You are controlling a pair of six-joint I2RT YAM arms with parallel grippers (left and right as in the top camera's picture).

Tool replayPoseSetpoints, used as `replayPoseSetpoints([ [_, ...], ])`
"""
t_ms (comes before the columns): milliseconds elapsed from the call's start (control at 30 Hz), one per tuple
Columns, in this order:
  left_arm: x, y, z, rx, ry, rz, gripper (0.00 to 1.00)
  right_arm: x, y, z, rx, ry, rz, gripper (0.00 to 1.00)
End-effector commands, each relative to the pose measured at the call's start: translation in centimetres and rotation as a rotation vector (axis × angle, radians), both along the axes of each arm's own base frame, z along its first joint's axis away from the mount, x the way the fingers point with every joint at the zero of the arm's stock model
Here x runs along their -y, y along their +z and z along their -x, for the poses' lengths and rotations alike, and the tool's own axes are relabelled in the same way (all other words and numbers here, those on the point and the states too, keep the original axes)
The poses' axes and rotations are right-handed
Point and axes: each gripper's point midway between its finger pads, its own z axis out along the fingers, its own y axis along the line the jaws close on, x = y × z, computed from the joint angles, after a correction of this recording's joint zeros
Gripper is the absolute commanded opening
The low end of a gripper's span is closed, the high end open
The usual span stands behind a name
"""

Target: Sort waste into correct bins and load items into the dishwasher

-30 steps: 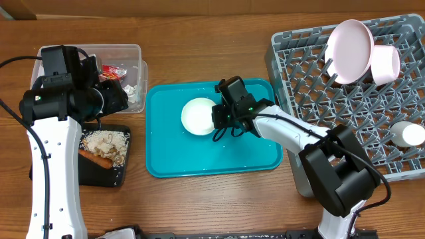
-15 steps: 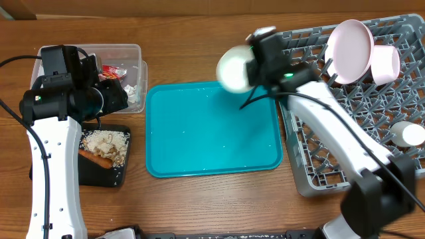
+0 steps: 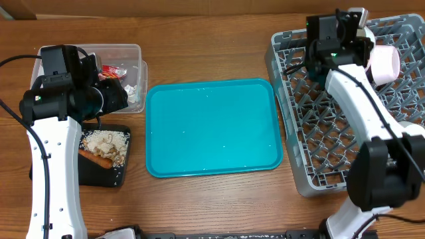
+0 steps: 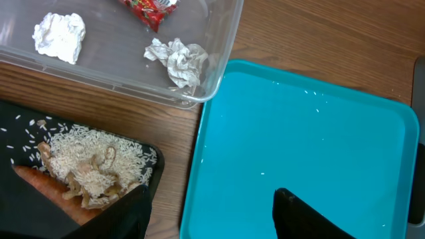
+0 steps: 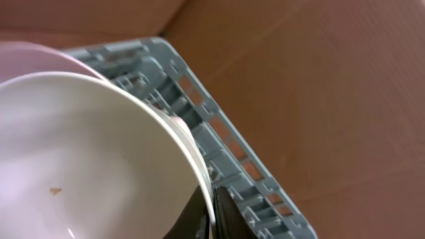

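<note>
My right gripper holds the white bowl (image 5: 86, 159) and should lower it next into the back of the grey dish rack beside the pink bowl, because dishes belong in this rack.
My right gripper (image 3: 340, 28) hangs over the back of the grey dish rack (image 3: 312, 153), shut on the rim of the white bowl (image 5: 86, 159). In the right wrist view its fingertips (image 5: 211, 199) pinch that rim on edge, with the pink plate (image 5: 26, 50) just behind and the rack's wall (image 5: 226, 146) below. My left gripper (image 4: 212, 219) is open and empty, over the gap between the black tray (image 4: 26, 126) and the teal tray (image 4: 299, 133). The clear tub (image 3: 136, 50) holds a red wrapper (image 4: 149, 8) and paper scraps (image 4: 178, 58). Beige leftovers (image 4: 86, 159) and an orange stick (image 4: 40, 182) lie in the black tray.
A pink cup (image 3: 385, 63) stands on edge in the rack beside my right gripper. The teal tray (image 3: 212, 126) lies bare in the middle of the wooden table, between the bins and the rack. My right arm stretches across the rack's right half.
My right gripper lifted the white bowl off the teal tray and carried it right and back, over the rack's far edge. The left arm has not moved.
</note>
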Motion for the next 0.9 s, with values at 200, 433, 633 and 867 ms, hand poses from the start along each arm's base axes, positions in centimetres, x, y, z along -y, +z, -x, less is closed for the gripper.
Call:
replayPoseSetpoints([
  [200, -0.1, 0.6, -0.1, 0.019, 0.015, 0.002, 0.61, -0.9, -6.3, 0.1, -0.192, -0.009, 0.078, 0.04],
  [433, -0.1, 0.6, -0.1, 0.019, 0.015, 0.002, 0.61, -4.2, -8.6, 0.8, -0.211, 0.052, 0.052, 0.07],
  [633, -0.1, 0.6, -0.1, 0.019, 0.015, 0.002, 0.61, -7.4, -8.8, 1.1, -0.242, 0.122, 0.064, 0.21],
  [867, -0.1, 0.6, -0.1, 0.019, 0.015, 0.002, 0.61, -10.0, -9.9, 2.3, -0.348, 0.197, 0.057, 0.67],
])
